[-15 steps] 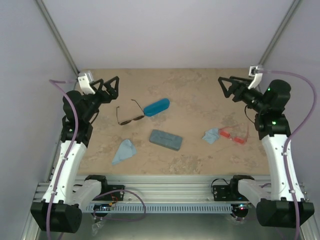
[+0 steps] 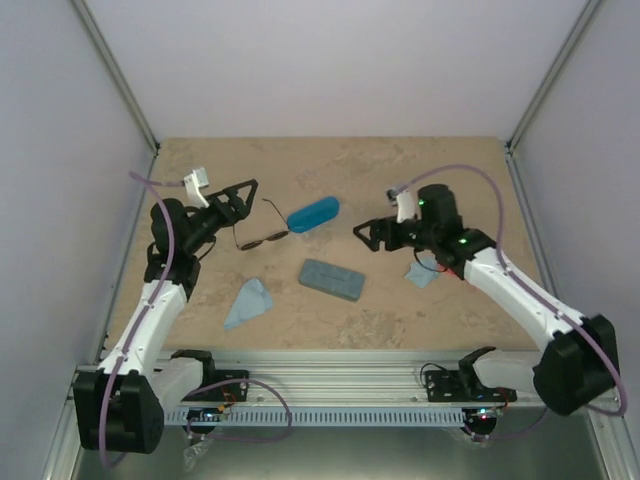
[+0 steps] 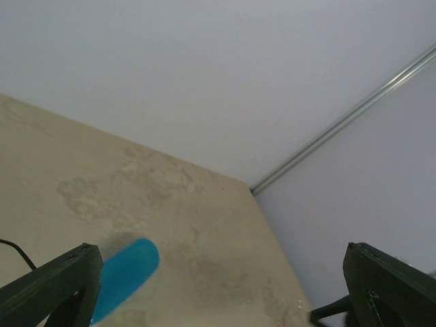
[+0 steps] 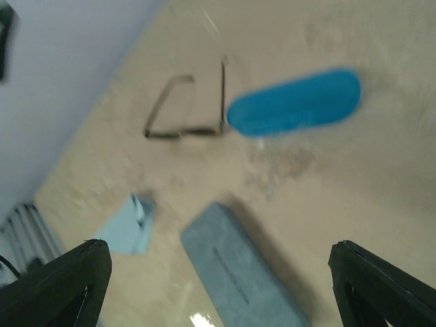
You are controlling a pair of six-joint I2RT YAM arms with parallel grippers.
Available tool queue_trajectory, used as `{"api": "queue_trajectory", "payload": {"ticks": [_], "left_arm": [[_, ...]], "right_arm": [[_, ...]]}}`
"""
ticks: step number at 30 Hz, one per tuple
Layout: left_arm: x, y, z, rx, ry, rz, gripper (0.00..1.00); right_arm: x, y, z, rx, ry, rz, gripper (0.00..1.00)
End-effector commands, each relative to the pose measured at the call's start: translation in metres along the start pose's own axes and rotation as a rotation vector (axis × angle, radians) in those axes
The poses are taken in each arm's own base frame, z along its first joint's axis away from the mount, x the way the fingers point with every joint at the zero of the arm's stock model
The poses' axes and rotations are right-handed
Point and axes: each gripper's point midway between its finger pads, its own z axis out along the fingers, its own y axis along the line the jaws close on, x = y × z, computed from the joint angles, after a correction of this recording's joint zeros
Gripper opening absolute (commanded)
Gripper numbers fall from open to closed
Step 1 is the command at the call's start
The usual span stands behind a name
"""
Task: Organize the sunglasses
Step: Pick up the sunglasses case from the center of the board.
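The grey-blue case lies below the robot's right gripper and to its left in the top view, so the gripper will lower its open fingers back over the grey-blue case's middle [image 2: 333, 280] [image 4: 244, 276].
The wire-framed sunglasses [image 2: 262, 236] lie unfolded on the table left of centre, and also show in the right wrist view [image 4: 189, 109]. The red-orange sunglasses are hidden under my right arm. My left gripper [image 2: 245, 203] is open and empty, just left of the wire pair and above it. Its wrist view [image 3: 218, 300] looks past the glossy blue oval case [image 3: 126, 276]. My right gripper [image 2: 365, 236] is open and empty, hovering right of the grey-blue rectangular case [image 2: 332, 280]. That case lies between the fingers in the right wrist view [image 4: 238, 272].
The blue oval case [image 2: 313, 213] lies closed just right of the wire pair. One light blue cloth [image 2: 247, 303] lies at the front left. Another cloth [image 2: 420, 273] is partly under my right arm. Grey walls enclose the table on three sides.
My right arm has swung from the back right corner down and left towards the table's centre, covering the red-orange pair. My left gripper has moved right towards the wire pair.
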Motion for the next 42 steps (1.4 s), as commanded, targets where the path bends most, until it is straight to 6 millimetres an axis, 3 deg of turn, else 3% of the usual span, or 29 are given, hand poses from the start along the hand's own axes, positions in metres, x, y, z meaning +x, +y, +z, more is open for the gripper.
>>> {"api": "queue_trajectory", "payload": {"ticks": [1,7,17,22,28,36,42], "left_arm": [[-0.002,-0.026,0.0,0.155,-0.003,-0.039,1.0],[0.002,-0.018,0.002,0.126,0.004,-0.051,1.0],[0.004,-0.017,0.006,0.106,0.018,-0.015,0.99],[0.006,-0.02,0.008,0.107,0.026,0.006,0.99],[0.007,-0.024,0.007,0.116,0.028,0.026,0.99],[0.006,-0.025,0.006,0.118,0.025,0.031,0.99],[0.007,-0.025,0.005,0.116,0.026,0.031,0.99]], "right_arm": [[0.054,-0.017,0.032,0.125,0.174,-0.072,0.89],[0.107,-0.002,0.073,0.182,0.366,-0.228,0.94],[0.16,-0.002,0.097,0.227,0.567,-0.446,0.98],[0.182,-0.004,0.105,0.238,0.66,-0.47,0.98],[0.183,-0.018,0.11,0.335,0.665,-0.506,0.98],[0.158,-0.033,0.114,0.476,0.605,-0.554,0.98],[0.175,-0.033,0.119,0.422,0.663,-0.565,0.98]]}}
